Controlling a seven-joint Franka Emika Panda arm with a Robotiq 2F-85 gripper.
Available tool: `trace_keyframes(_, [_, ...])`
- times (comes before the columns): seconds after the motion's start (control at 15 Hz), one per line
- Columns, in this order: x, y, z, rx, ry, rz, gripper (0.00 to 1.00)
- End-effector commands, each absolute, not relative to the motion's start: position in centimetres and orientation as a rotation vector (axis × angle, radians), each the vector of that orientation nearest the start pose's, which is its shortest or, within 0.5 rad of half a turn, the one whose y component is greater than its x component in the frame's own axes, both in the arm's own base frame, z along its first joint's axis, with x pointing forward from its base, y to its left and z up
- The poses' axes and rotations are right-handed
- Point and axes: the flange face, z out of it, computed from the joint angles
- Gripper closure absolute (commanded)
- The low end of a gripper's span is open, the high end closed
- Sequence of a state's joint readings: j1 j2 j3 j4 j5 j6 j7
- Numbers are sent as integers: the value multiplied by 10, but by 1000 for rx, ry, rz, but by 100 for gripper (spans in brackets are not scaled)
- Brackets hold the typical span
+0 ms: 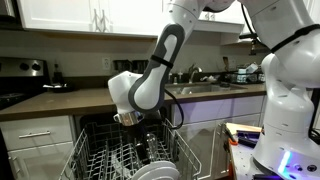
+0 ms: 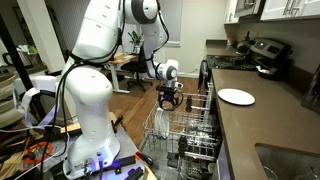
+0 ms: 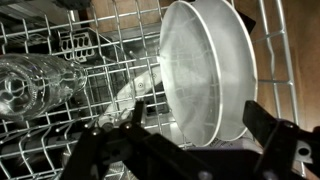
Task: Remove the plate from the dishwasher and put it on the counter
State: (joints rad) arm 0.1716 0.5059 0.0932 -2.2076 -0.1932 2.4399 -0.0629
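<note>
The upright white plate's rim [image 1: 152, 165] [image 3: 206, 138] is below my open fingers, with one finger on each side, so next I should lower my gripper over it and close.
A white plate [image 3: 205, 70] stands upright on edge between the tines of the dishwasher's grey wire rack [image 3: 60, 40]. My gripper [image 3: 195, 120] is open just above it, one dark finger on each side of the plate's upper edge, apart from it. In both exterior views the gripper [image 1: 128, 118] [image 2: 170, 97] hangs over the pulled-out rack [image 1: 100, 160] [image 2: 185, 130]. The dark brown counter [image 1: 70, 100] [image 2: 250, 125] runs beside the dishwasher.
Another white plate [image 2: 236, 96] lies flat on the counter. A clear glass [image 3: 30, 85] lies in the rack left of the upright plate. A steel sink [image 1: 200, 86] and a stove with nothing on top [image 2: 262, 50] are on the counter line.
</note>
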Motion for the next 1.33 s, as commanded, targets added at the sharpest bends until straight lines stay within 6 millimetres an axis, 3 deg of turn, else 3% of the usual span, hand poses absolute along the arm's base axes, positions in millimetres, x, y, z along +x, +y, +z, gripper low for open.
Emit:
trace_keyframes(0.0, [500,132,107,-3080,-829,376,0])
trace_keyframes(0.33, [494,128,75,-3065,-854,387,0])
trace_keyframes(0.4, [492,127,70,-3059,-842,416,25])
trace_keyframes(0.53, [490,125,64,-3064,-825,463,32])
trace_keyframes(1.07, [499,122,76,-3024,-747,518,86])
trace_keyframes(1.27, [504,120,93,-2990,-706,534,94])
